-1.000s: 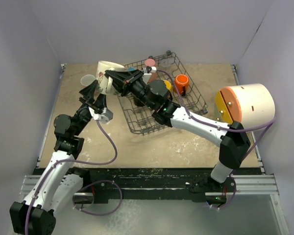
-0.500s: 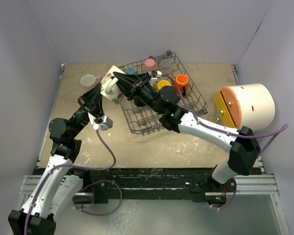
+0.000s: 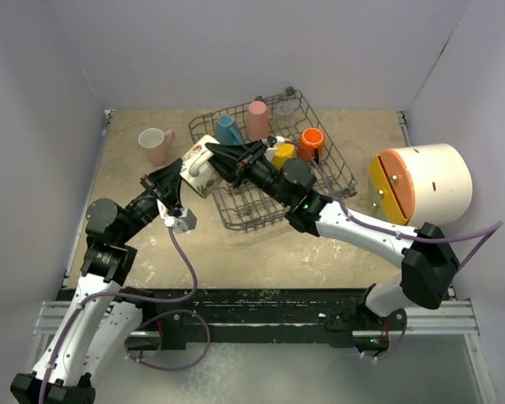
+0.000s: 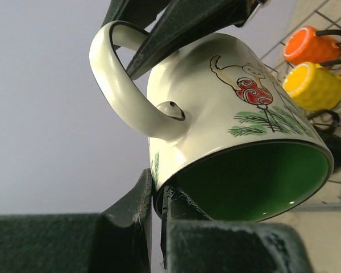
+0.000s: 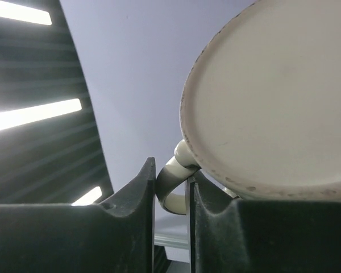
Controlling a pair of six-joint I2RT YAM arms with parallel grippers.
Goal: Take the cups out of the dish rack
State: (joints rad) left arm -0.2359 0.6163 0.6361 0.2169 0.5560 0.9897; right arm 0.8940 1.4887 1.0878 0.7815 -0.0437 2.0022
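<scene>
I need to move the cream mug across and down, then let it go. The empty tabletop by the pale pink mug is below my left gripper and to the left in the top view.
A cream mug (image 3: 200, 161), green inside with a cat picture, hangs tilted over the left end of the dish rack (image 3: 236, 221). My left gripper (image 3: 185, 171) is shut on its rim (image 4: 157, 182), one finger inside and one outside. From the right, my right gripper (image 3: 213, 155) is shut round the mug's handle (image 5: 171, 170), under the mug's pale base (image 5: 273, 96). In the rack stand a blue cup (image 3: 229, 130), a tall pink tumbler (image 3: 257, 119), a clear glass (image 3: 284, 105), a yellow cup (image 3: 282, 153) and an orange cup (image 3: 311, 141). A pale pink mug (image 3: 154, 143) stands on the table, left of the rack.
A big white cylinder with an orange end (image 3: 425, 181) lies at the right edge of the table. Grey walls close in the back and both sides. The left wrist view also catches the orange cup (image 4: 310, 44) and yellow cup (image 4: 318, 85) on the rack wires.
The cream mug has come down and to the right with the right gripper. My left gripper has shut on its rim and followed it towards the rack.
</scene>
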